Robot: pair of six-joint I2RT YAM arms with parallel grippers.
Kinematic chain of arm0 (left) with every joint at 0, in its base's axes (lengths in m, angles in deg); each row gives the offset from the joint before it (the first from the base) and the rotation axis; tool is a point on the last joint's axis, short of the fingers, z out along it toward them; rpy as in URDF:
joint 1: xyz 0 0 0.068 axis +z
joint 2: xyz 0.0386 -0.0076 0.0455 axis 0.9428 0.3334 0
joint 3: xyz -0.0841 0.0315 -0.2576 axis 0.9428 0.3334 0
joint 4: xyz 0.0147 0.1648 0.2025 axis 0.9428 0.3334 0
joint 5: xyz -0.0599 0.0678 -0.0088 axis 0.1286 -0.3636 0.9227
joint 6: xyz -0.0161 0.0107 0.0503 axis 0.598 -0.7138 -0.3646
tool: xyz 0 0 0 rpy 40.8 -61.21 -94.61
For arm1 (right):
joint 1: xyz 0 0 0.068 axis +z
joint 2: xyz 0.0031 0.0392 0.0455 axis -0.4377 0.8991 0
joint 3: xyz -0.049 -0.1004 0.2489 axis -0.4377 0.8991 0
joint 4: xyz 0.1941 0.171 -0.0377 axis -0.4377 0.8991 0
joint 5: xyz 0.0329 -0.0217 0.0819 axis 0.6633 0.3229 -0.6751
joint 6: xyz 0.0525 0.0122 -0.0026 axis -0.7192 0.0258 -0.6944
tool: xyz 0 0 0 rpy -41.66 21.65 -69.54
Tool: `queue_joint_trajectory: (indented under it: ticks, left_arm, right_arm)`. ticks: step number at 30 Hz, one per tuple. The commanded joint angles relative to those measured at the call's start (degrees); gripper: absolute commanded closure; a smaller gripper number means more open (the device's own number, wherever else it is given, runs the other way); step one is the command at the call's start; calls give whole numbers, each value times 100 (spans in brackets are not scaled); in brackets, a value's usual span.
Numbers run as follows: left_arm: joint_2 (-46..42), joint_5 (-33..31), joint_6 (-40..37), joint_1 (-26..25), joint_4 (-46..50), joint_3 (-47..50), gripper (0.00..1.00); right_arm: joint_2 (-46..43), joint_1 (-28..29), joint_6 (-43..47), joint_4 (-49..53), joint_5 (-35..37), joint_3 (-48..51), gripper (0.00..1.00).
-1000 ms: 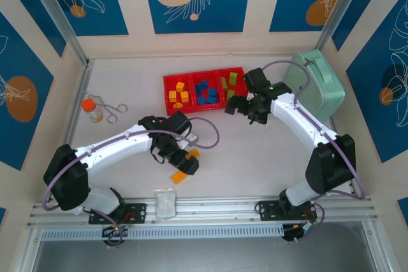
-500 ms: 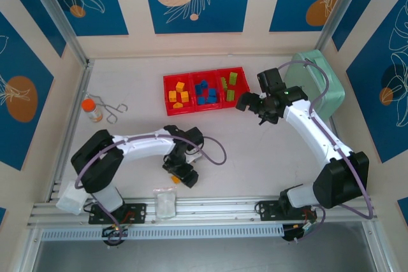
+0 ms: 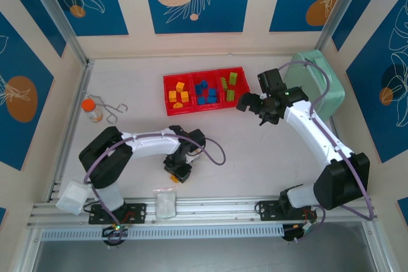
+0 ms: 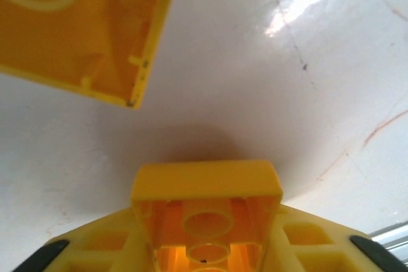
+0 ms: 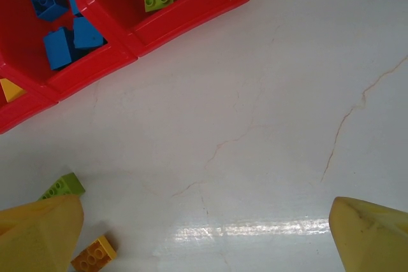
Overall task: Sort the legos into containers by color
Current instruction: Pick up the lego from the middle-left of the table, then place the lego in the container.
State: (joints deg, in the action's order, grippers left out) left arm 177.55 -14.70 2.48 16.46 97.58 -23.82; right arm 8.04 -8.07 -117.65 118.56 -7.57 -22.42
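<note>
My left gripper will rise, carry the matching brick outward and release it above the red container of orange-yellow legos, since that container lies outward of the gripper.
The red containers (image 3: 166, 93) sit at the back centre, with orange-yellow legos (image 3: 178, 95) on the left, blue (image 3: 204, 92) in the middle and green (image 3: 230, 84) on the right. Near the front edge, my left gripper (image 3: 178, 171) is down at the table. It is shut on an orange-yellow lego (image 4: 207, 179) between its fingers, hollow underside toward the camera. A second orange-yellow lego (image 4: 83, 23) lies just beyond. My right gripper (image 3: 254, 109) hovers open and empty right of the containers (image 5: 191, 11). Below it, a green lego (image 5: 62, 186) and an orange lego (image 5: 94, 253) lie on the table.
An orange-capped bottle (image 3: 94, 109) and a wire clip (image 3: 115, 111) stand at the left. A mint-green case (image 3: 315, 84) fills the back right corner. A clear bag (image 3: 165, 203) and a white block (image 3: 73, 197) rest by the metal rail at the near edge.
My left arm has folded back toward the near edge and its gripper has closed on the orange-yellow lego. The right gripper drew away rightward from the containers, then held still.
</note>
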Motion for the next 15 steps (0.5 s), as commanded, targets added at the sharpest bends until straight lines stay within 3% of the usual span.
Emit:
queue_joint_trajectory:
  ticks: [1, 7, 15]
  left_arm:
    - [-112, 13, 24, -52, -34, -142, 70]
    - [-511, -676, 149, 61, 332, -895, 77]
    - [2, -932, 279, 1412, 309, -2413, 79]
  right_arm:
    - [-145, -61, -19, 64, 82, 57, 1]
    - [-335, -182, -13, 70, 100, 225, 1]
    - [-833, -474, -38, 126, 19, 575, 1]
